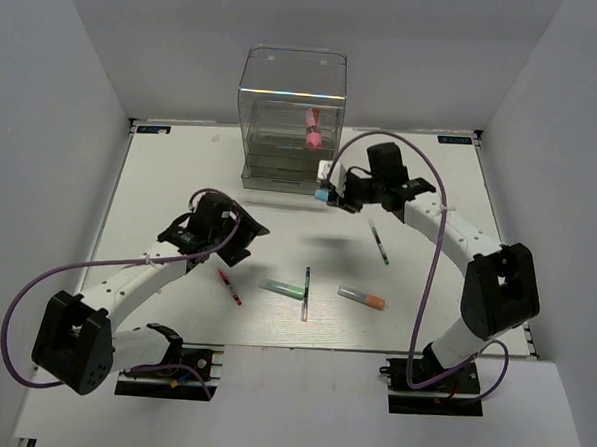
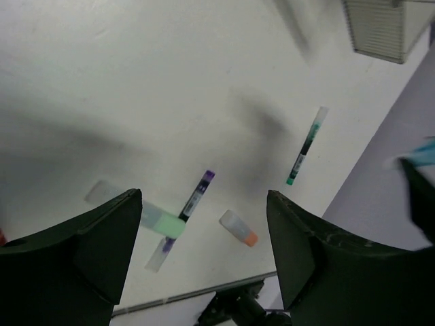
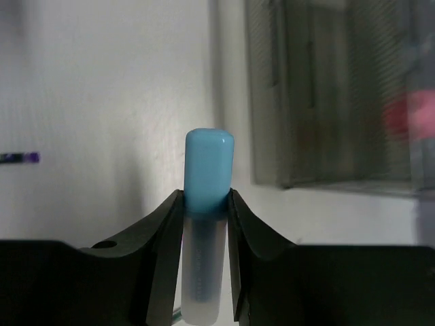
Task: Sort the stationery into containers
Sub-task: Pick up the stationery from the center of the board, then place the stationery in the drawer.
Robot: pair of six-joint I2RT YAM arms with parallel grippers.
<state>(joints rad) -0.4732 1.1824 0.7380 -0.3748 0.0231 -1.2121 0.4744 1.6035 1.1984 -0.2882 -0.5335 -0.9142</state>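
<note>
The marker hangs short of the lowest drawer of the box, so the right gripper needs to go outward and to the left in the top view, over that drawer, and release.
The clear drawer box [image 1: 290,118] stands at the back middle with the pink tube [image 1: 311,127] inside. My right gripper [image 1: 332,194] is shut on the light-blue marker [image 3: 208,178], held above the table just in front of the box's lowest drawer [image 3: 326,102]. My left gripper [image 1: 239,242] is open and empty, hovering left of centre. On the table lie the red pen [image 1: 228,286], green marker [image 1: 281,289], dark pen [image 1: 306,292], grey-orange marker [image 1: 362,299] and a green-tipped pen [image 1: 379,242]. The left wrist view shows the green marker [image 2: 160,221], dark pen [image 2: 194,198] and grey-orange marker [image 2: 238,227].
White walls enclose the table on the left, back and right. The arm bases [image 1: 161,367] sit at the near edge. Purple cables [image 1: 433,241] loop over both arms.
</note>
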